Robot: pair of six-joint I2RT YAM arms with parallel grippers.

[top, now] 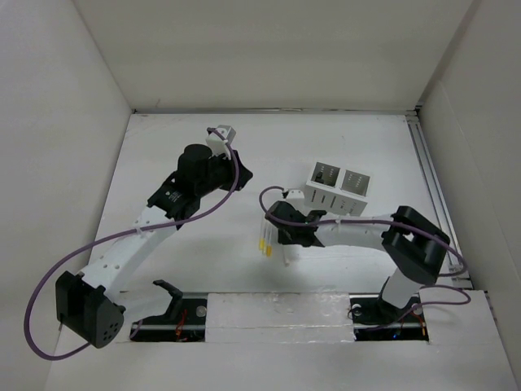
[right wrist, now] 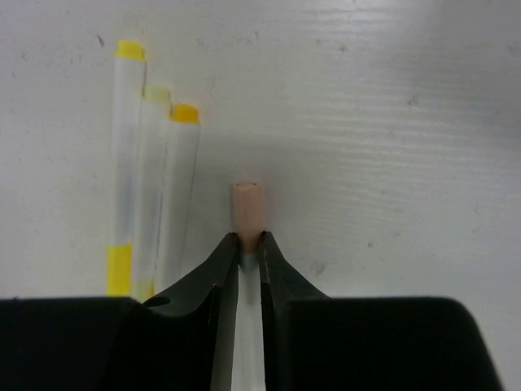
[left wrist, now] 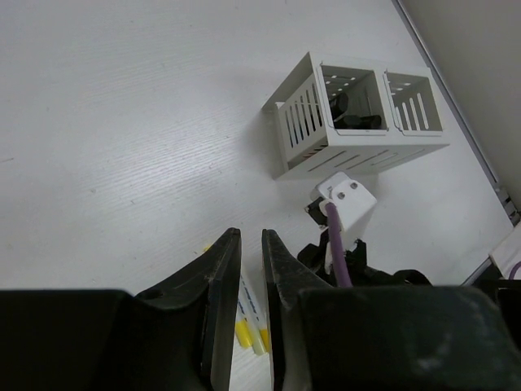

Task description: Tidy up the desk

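Note:
The white marker rises in my right gripper next, moves outward over the holder box's empty section (top: 356, 182) and lowers for release there, because dark items occupy the other one.
The desk (top: 366, 147) is a white tabletop with white walls. My right gripper (top: 285, 240) is low over it and shut on a white marker with a peach cap (right wrist: 246, 208), which sticks out past the fingertips; the gripper also shows in the right wrist view (right wrist: 250, 238). Three yellow-capped markers (right wrist: 151, 204) lie side by side just left of it, also in the top view (top: 264, 238). My left gripper (top: 242, 177) hangs above the desk with its jaws nearly together and empty, as the left wrist view (left wrist: 251, 232) shows.
A white slotted two-compartment holder box (top: 339, 186) stands right of centre, with dark items in one compartment (left wrist: 354, 114). A metal rail (top: 427, 171) runs along the right edge. A black bracket (top: 168, 293) sits at the near edge.

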